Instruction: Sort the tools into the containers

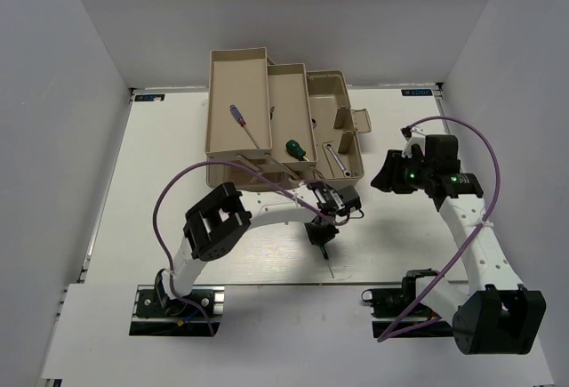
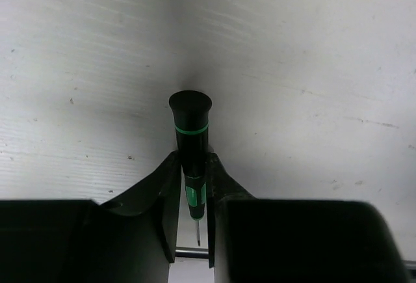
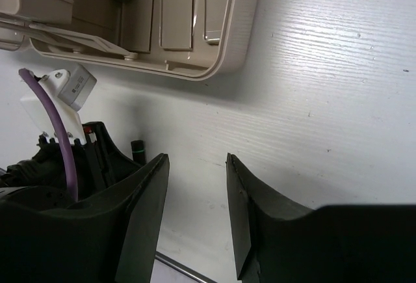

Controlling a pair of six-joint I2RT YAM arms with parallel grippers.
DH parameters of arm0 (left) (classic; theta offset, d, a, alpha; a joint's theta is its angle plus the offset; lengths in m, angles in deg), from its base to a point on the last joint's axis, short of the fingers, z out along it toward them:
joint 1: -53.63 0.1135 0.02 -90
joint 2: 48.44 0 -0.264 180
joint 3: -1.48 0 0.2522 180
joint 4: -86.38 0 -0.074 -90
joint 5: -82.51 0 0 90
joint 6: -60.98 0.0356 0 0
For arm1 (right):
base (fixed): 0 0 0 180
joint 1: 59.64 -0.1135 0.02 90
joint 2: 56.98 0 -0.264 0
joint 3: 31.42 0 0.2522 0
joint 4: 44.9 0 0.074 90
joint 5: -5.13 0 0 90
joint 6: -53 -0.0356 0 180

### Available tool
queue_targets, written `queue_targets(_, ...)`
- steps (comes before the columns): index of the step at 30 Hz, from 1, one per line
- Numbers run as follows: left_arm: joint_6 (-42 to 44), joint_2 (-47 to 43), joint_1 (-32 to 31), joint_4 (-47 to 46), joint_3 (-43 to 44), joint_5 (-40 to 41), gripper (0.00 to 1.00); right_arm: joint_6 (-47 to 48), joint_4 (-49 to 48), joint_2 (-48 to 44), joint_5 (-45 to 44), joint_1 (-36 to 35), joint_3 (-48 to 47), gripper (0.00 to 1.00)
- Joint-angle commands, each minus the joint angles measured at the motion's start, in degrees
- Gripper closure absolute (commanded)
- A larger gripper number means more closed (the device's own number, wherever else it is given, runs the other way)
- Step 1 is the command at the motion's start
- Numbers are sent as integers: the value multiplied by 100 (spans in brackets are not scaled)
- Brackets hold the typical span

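Next, my left gripper rises and moves outward over the tray's bottom beside the purple-and-red-handled screwdriver [image 1: 238,118] to release there, since that tray already holds a screwdriver.
My left gripper [image 1: 320,234] is shut on a thin dark screwdriver with green bands [image 2: 190,133] and holds it just over the white table, in front of the toolbox. Its handle end sticks out past the fingertips, and it also shows in the right wrist view [image 3: 138,149]. My right gripper [image 1: 391,173] is open and empty [image 3: 195,166], to the right of the toolbox. The beige cantilever toolbox [image 1: 348,129] stands open at the back. A purple-and-red-handled screwdriver [image 1: 238,118] lies in its left tray, a green-handled screwdriver [image 1: 294,149] in the middle tray, a silver wrench [image 1: 336,160] in the right compartment.
The toolbox's near rim [image 3: 214,68] lies close ahead of my left gripper. The left arm's purple cable [image 1: 164,200] loops over the table at the left. White walls close in the table on three sides.
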Motion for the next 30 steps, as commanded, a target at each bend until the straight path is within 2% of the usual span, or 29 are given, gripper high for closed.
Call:
queue_targets(1,646,194,-148,-146,-33,28,100,164,111,-101,182,76,-21,54)
queue_targets(2,839,99,-218,-216,46,-25,100,243,155,-110,199,111,-21,54)
queue_targets(6,2164,-217,-499,-487,590,-174,100,489,251,-93,445,173,-48,41)
queue_targets(8,2904,-376,-648,-489,890,-35,100,621,304,-93,586,208,-56,41)
queue_targets(9,3045,-481,-649,-489,890,-35,100,621,322,-119,586,208,-48,48)
queue_targets(12,3371,-1017,-526,-436,952,448,100,665,357,-154,499,278,-100,97)
queue_targets(13,3450,-1184,-413,-488,952,797,100,665,349,-172,394,270,-118,100)
queue_targets(15,3854,-1545,-150,-567,1153,1298,100,840,462,-207,296,444,-153,100)
queue_targets(19,4189,-1599,536,-147,2004,1818,100,973,550,-277,182,516,-206,100)
queue_targets(23,4646,-1704,1388,-348,2313,1873,100,1166,577,-286,322,533,-302,99)
queue_targets(27,4831,-1476,2258,-296,2989,1820,100,1359,603,-198,638,516,-364,93)
queue_targets(30,4831,-1405,2865,-365,3114,1654,100,1544,709,-110,989,489,-425,88)
